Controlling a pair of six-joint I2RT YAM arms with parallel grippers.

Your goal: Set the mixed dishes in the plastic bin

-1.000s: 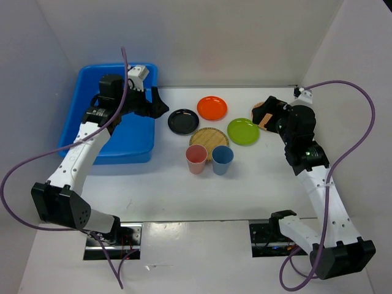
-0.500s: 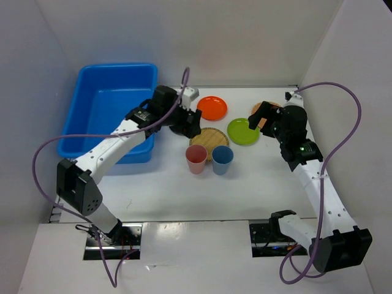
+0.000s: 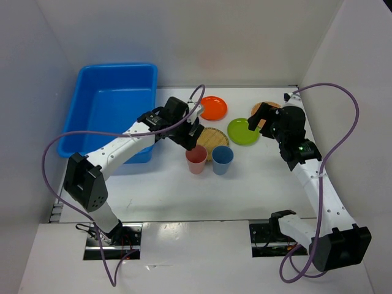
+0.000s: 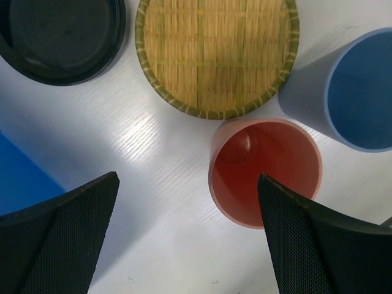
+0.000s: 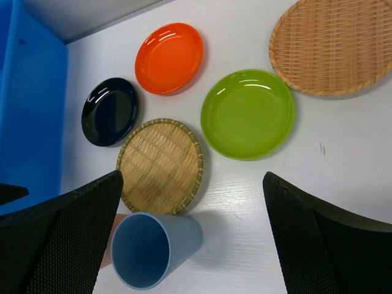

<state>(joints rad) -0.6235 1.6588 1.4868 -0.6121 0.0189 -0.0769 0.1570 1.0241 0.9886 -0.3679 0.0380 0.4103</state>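
Note:
The left gripper lowers next, one finger's end entering the pink cup's opening, and closes, as the pink cup's bin-side rim [image 4: 212, 174] lies below it, between its open fingers.
The plastic bin [image 3: 110, 104] is a big blue tub at the far left, with nothing showing inside. My left gripper [image 3: 191, 136] hangs open well above the table, over the pink cup [image 4: 264, 180]; its right finger overlaps the cup's rim. Ahead of it lie the black plate [image 4: 61, 37], the larger woven plate [image 4: 217, 55] and the blue cup [image 4: 361, 92]. My right gripper [image 3: 257, 119] is open and hovers over the table. Below it are the lime green plate [image 5: 248, 113], orange plate [image 5: 169, 58], a larger woven plate [image 5: 334, 46] and the blue cup [image 5: 150, 248].
White walls close in the table at the back and both sides. The bin's near wall [image 5: 30, 110] stands just left of the black plate [image 5: 110, 111]. Purple cables loop from both arms above the table.
My left arm has swung right, from above the bin to the dishes, and hangs over the pink cup. The right gripper has dropped a little, staying by the woven plate at the back right.

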